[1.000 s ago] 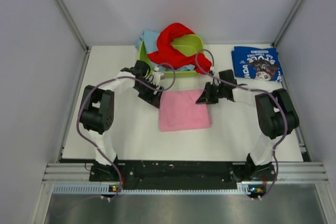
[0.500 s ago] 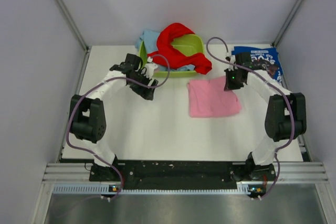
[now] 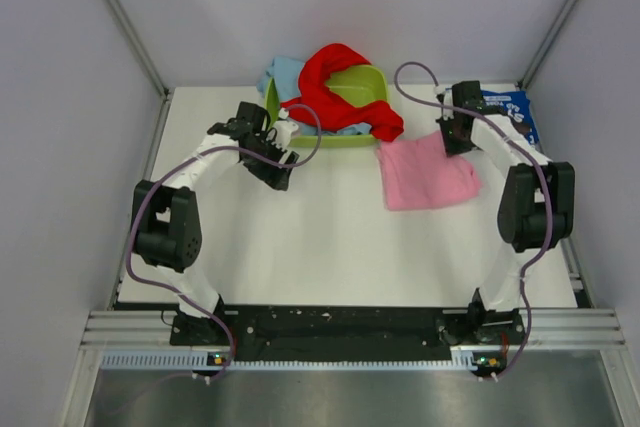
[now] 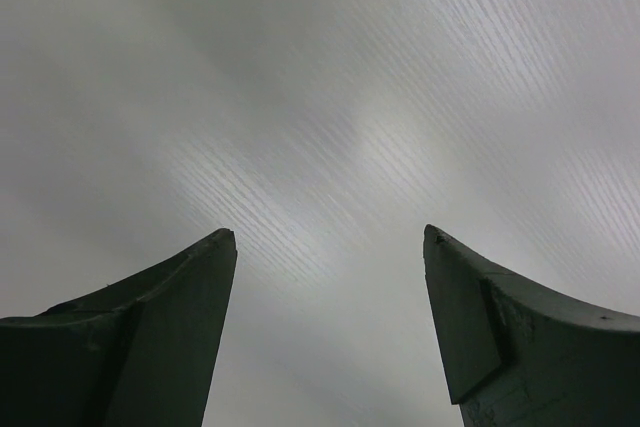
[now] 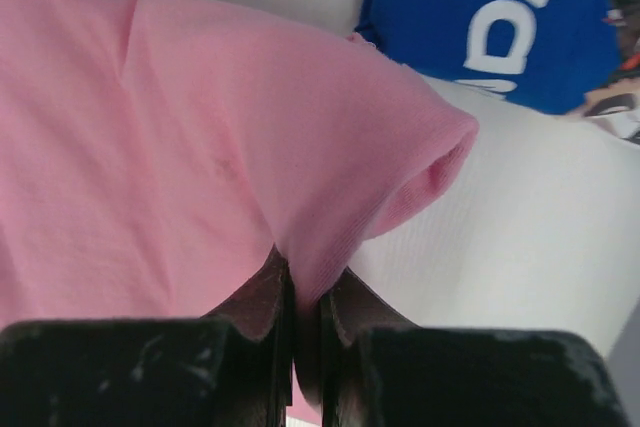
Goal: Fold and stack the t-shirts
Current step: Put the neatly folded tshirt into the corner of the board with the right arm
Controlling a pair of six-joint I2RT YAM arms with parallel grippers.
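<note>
The navy blue t-shirt (image 3: 512, 112) (image 5: 495, 22) lies farther out than the right gripper, to its right in the top view, so the robot will lift the pink t-shirt across and let go of it on top of the navy blue one.
The folded pink t-shirt (image 3: 428, 173) lies at the right of the table, its far edge pinched in my right gripper (image 3: 456, 137). In the right wrist view the jaws (image 5: 310, 272) are shut on a fold of the pink shirt (image 5: 180, 177). The folded navy blue t-shirt (image 3: 512, 112) with white lettering lies at the far right, partly hidden by the right arm; it also shows in the right wrist view (image 5: 480, 17). The red t-shirt (image 3: 332, 87) and the light blue t-shirt (image 3: 284, 74) hang over the lime green tub (image 3: 366, 83). My left gripper (image 3: 278, 172) is open and empty over bare table (image 4: 330, 147).
The tub stands at the back centre against the rear wall. Grey walls and metal rails enclose the table on three sides. The arm bases sit on the black rail at the near edge.
My right gripper has dragged the pink shirt from the table's middle to the right, toward the navy shirt. My left gripper rose and drew back to the left, then stayed still.
</note>
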